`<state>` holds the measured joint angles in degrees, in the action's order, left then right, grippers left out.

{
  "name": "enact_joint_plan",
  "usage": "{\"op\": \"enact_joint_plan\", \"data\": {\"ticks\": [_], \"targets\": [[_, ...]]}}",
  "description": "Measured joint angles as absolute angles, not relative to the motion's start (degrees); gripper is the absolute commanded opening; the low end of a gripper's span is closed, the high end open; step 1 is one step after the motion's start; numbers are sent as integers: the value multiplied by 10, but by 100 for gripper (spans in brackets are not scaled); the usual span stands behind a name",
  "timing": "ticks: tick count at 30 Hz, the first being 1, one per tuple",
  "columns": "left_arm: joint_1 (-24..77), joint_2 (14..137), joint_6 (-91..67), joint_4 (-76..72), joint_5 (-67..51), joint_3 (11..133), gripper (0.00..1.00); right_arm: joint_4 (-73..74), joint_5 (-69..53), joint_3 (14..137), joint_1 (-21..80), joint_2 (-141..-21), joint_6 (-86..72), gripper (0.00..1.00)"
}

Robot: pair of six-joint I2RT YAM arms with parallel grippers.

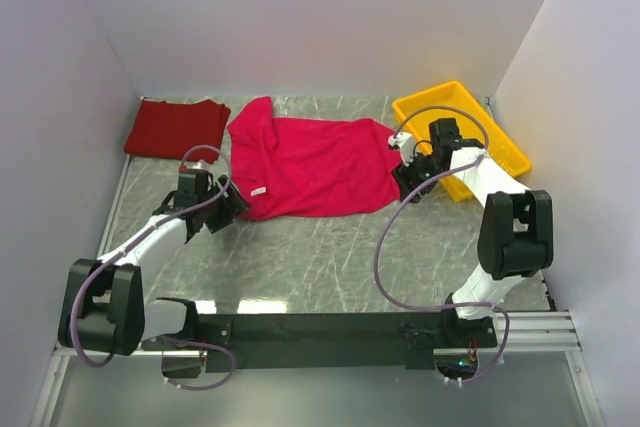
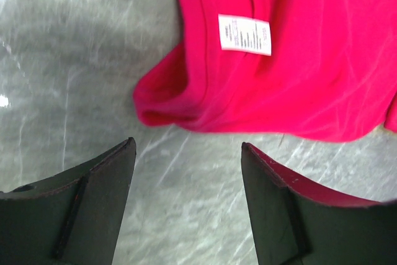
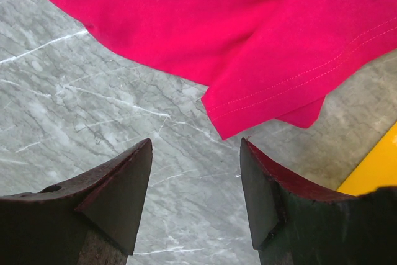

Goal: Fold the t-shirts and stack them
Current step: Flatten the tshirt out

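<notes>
The near corner of the crimson t-shirt by the tag is below my left gripper, so my left gripper should go down next and close on the t-shirt's rumpled fold, which sticks out toward the gripper's fingers.
The crimson t-shirt [image 1: 310, 162] lies loosely spread and rumpled at the back middle of the table, its white tag [image 2: 245, 34] facing up near its left corner. The maroon t-shirt [image 1: 175, 127] lies folded at the back left. My left gripper [image 1: 236, 204] is open and empty, just short of the crimson shirt's near left corner [image 2: 167, 107]. My right gripper [image 1: 402, 179] is open and empty, just short of the shirt's near right hem corner [image 3: 248, 110].
A yellow plastic tray [image 1: 462, 137] stands at the back right, close behind the right gripper; its edge shows in the right wrist view [image 3: 372, 175]. White walls close in the table on the left, back and right. Grey marble tabletop [image 1: 320, 257] lies in front of the shirt.
</notes>
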<state>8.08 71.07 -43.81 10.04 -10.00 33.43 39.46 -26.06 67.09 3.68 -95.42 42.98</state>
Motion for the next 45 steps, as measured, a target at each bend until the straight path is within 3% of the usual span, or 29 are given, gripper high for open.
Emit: {"op": "enact_joint_plan", "data": {"ticks": [4,11,12,14,15,17,18,25,31,34,35,37,45], "targets": [[81,736,-437,73,-92,334,72,392,-262,668,36,-955,427,65],[80,803,-425,37,-91,343,57,391,-263,663,33,-966,427,65],[80,809,-422,34,-91,348,46,391,-264,663,32,-968,427,65],[80,821,-416,27,-92,352,34,393,-265,663,30,-974,430,64],[80,826,-414,27,-93,354,19,394,-265,663,30,-978,431,63],[80,833,-409,27,-99,359,3,394,-264,663,30,-990,431,63],[80,833,-411,28,-103,361,1,394,-264,663,30,-995,431,63],[80,795,-417,56,-130,387,1,369,-249,676,33,-1049,390,61],[76,743,-439,85,-167,412,1,338,-221,701,39,-1064,331,49],[68,733,-449,95,-184,419,0,329,-208,713,41,-1068,309,32],[65,731,-450,99,-189,421,0,326,-204,719,41,-1072,302,14],[59,728,-453,110,-198,424,1,326,-200,730,41,-1082,291,1],[22,719,-455,184,-233,473,0,377,-215,779,39,-1065,266,0]]}}
